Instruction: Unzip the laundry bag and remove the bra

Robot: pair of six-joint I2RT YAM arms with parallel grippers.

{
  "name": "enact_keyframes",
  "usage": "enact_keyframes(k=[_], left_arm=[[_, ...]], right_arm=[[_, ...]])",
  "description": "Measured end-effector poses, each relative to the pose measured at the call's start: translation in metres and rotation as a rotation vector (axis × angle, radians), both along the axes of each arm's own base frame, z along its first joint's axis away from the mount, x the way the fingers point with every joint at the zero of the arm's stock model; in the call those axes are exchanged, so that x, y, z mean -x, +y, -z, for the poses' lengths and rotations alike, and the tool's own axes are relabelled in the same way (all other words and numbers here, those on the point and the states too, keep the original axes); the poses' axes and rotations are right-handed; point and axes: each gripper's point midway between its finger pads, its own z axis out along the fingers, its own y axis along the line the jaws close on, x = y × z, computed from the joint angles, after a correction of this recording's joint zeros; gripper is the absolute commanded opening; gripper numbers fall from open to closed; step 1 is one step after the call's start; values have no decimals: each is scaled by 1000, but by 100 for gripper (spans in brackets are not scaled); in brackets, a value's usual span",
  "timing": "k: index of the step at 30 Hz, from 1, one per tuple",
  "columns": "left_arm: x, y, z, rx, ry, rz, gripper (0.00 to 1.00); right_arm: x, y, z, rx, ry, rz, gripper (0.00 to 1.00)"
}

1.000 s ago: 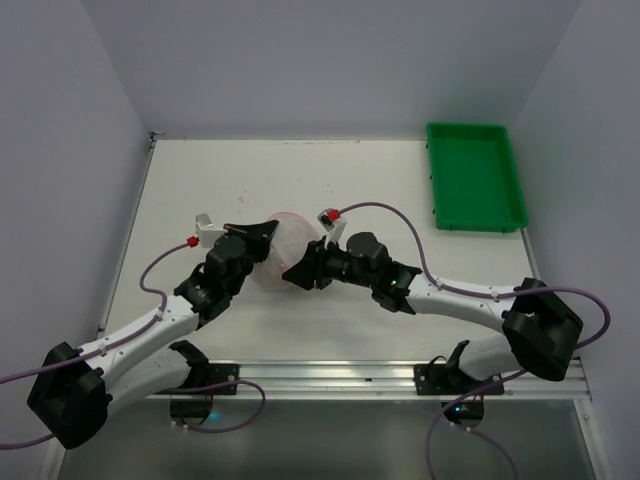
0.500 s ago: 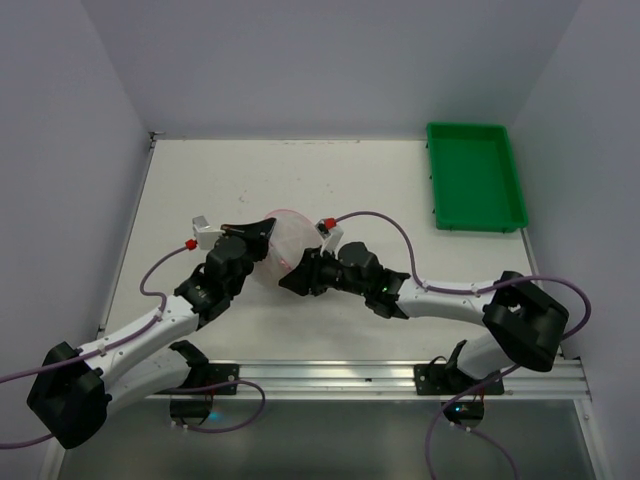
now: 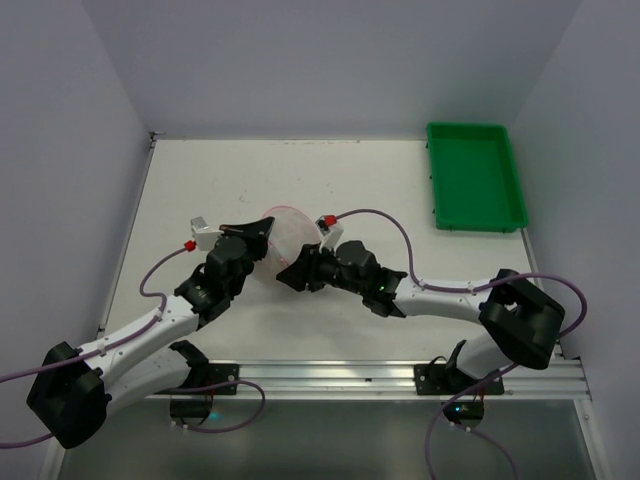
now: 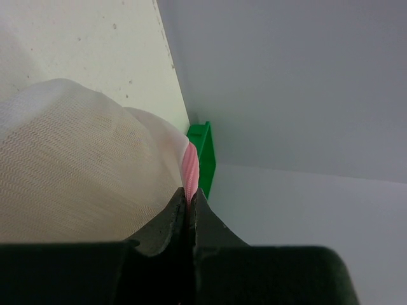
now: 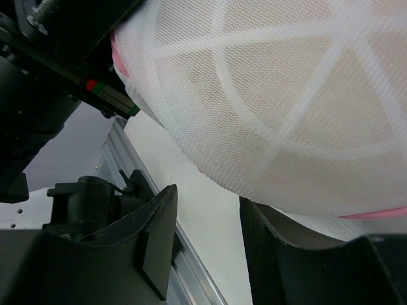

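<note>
My left gripper should go down and back to let go of the pink zip edge, because the near tabletop is below the gripper and farther back.
The laundry bag (image 3: 288, 228), a round drum of white mesh with a pink zip edge, sits mid-table between my two grippers. My left gripper (image 3: 264, 233) is shut on the pink zip edge (image 4: 189, 170), with the mesh (image 4: 82, 178) bulging to its left. My right gripper (image 3: 293, 274) is at the bag's near side. In the right wrist view the right gripper (image 5: 208, 198) is open with nothing between its fingers, and the mesh (image 5: 286, 95) hangs just above, touching the right-hand finger (image 5: 280, 254). The bra is hidden; only a beige tint shows through the mesh.
A green tray (image 3: 473, 176) stands at the back right, and its corner (image 4: 205, 152) shows past the left fingers. The aluminium rail (image 3: 330, 376) runs along the near edge. The left arm's body (image 5: 44, 76) is close beside the right gripper.
My right arm has slid left, bringing its gripper under the bag's near side, and its jaws are closing. The left gripper keeps its pinch on the zip edge.
</note>
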Motion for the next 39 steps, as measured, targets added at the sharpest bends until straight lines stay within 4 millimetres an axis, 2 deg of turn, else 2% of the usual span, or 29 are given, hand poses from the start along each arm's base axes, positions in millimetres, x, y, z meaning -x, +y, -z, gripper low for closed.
enact_keyframes(k=[11, 21, 26, 28, 32, 34, 39], left_arm=[[-1, 1, -4, 14, -13, -12, 0], [-1, 1, -5, 12, -16, -19, 0], [0, 2, 0, 7, -11, -22, 0], [3, 6, 12, -2, 1, -25, 0], [13, 17, 51, -28, 57, -42, 1], [19, 21, 69, -41, 84, -43, 5], [33, 31, 99, -49, 126, -46, 13]], right_arm=[[-6, 9, -21, -47, -37, 1, 45], [-14, 7, -18, -35, -42, 48, 47], [-17, 1, -7, 0, -22, 62, 48], [-22, -8, 3, 33, 4, 80, 49], [-41, -38, 32, 103, 75, 139, 49], [-46, -48, 40, 122, 96, 154, 49], [-44, -50, 54, 152, 124, 129, 48]])
